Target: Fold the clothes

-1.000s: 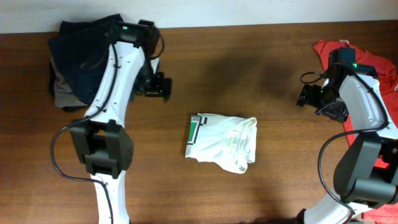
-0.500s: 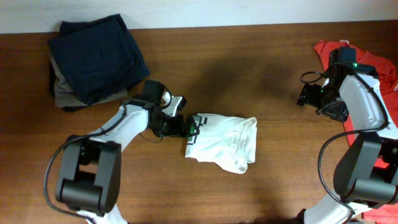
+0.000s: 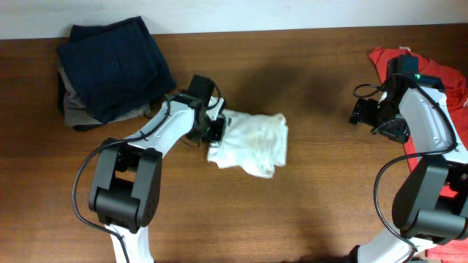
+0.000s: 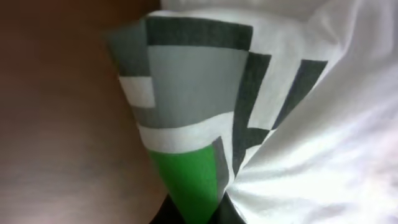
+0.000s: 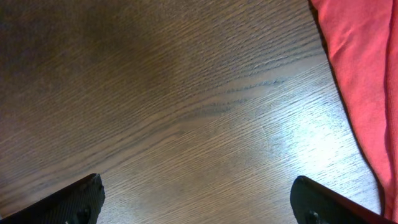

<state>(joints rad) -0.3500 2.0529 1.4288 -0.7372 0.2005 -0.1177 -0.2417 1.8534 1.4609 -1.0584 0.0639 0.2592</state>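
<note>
My left gripper lifts the pinched shirt next, then moves it outward over the navy garment and lowers it onto that stack at the back.
The clothes, a crumpled white T-shirt, lie bunched on the wooden table near its middle. My left gripper is shut on the shirt's left edge. In the left wrist view a green, grey, black and white print on the shirt shows mid-frame, pinched between the dark fingertips at the bottom, with white fabric to the right. My right gripper hovers open over bare wood at the far right, holding nothing; in the overhead view the right gripper sits far from the white shirt.
A stack of folded navy and grey garments lies at the back left. A red-orange shirt lies at the right edge, partly under the right arm; the red-orange shirt also shows in the right wrist view.
My left arm swung from the folded stack to the white shirt's labelled edge, shut on it and dragged the shirt up and left. The right arm has not moved.
</note>
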